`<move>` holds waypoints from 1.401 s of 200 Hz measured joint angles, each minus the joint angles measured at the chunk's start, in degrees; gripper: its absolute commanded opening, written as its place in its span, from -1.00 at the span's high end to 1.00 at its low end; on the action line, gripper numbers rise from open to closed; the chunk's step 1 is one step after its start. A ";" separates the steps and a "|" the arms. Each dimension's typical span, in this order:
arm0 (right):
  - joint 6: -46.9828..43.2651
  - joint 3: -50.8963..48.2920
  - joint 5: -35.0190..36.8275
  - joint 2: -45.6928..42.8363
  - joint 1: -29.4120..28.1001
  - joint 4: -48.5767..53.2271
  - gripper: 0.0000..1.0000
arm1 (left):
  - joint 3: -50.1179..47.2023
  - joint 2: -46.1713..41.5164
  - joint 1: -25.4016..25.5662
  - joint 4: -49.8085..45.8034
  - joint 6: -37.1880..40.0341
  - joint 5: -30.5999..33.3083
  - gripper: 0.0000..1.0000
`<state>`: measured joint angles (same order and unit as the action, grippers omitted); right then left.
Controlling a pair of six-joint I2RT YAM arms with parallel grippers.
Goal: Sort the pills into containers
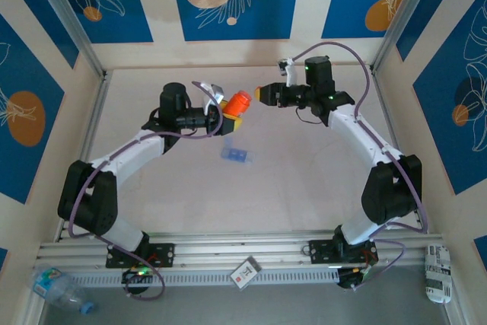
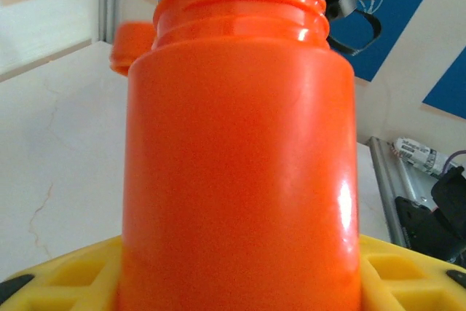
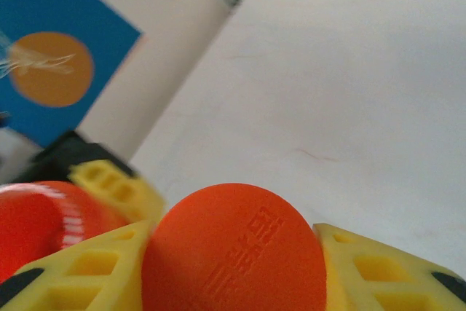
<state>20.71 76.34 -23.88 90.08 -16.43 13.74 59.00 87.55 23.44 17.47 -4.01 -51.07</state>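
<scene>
The spot on the bare tabletop is clear. My right gripper should next come back and down, tilt its fingers downward and release the orange cap (image 3: 233,253) there.
My left gripper (image 1: 233,114) is shut on an orange cylindrical bottle (image 1: 240,102), held off the table with its neck open. The bottle (image 2: 240,165) takes up most of the left wrist view, between yellow fingers (image 2: 65,274). My right gripper (image 1: 268,94) is shut on the bottle's round orange cap (image 3: 233,253), a short gap to the right of the bottle's mouth. The cap (image 2: 131,45) also shows behind the bottle. The translucent blue container box (image 1: 236,154) lies on the table below both grippers. No pills can be made out.
White table with walls at the back and both sides. An aluminium rail (image 1: 251,253) runs along the near edge. In front of it lie a plastic water bottle (image 1: 57,288), a small card (image 1: 245,272) and a printed packet (image 1: 437,273).
</scene>
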 measured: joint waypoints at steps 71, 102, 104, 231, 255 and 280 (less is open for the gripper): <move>7.93 -9.68 26.47 1.42 0.70 10.25 0.29 | -7.37 -3.65 -0.35 1.46 0.07 7.54 1.00; 11.93 -11.08 33.77 4.68 0.68 12.74 0.29 | -9.60 -5.29 -0.35 1.36 0.46 11.04 1.00; 12.22 -11.13 34.27 4.87 0.68 12.87 0.28 | -9.70 -5.35 -0.35 1.38 0.48 11.17 1.00; 20.61 -11.19 44.02 13.77 -2.27 16.52 -0.53 | -11.52 -7.72 -0.42 -2.64 -1.07 23.50 1.00; 20.15 -11.28 44.35 13.68 -2.71 16.59 -0.87 | -11.52 -9.05 -0.42 -3.39 -1.70 25.90 1.00; 19.71 -11.28 44.68 12.33 -2.71 17.42 -0.98 | -11.50 -9.97 -0.42 -3.80 -1.99 26.99 1.00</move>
<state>40.42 65.06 20.80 102.41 -19.14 31.16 47.51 77.58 23.03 13.67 -6.00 -24.08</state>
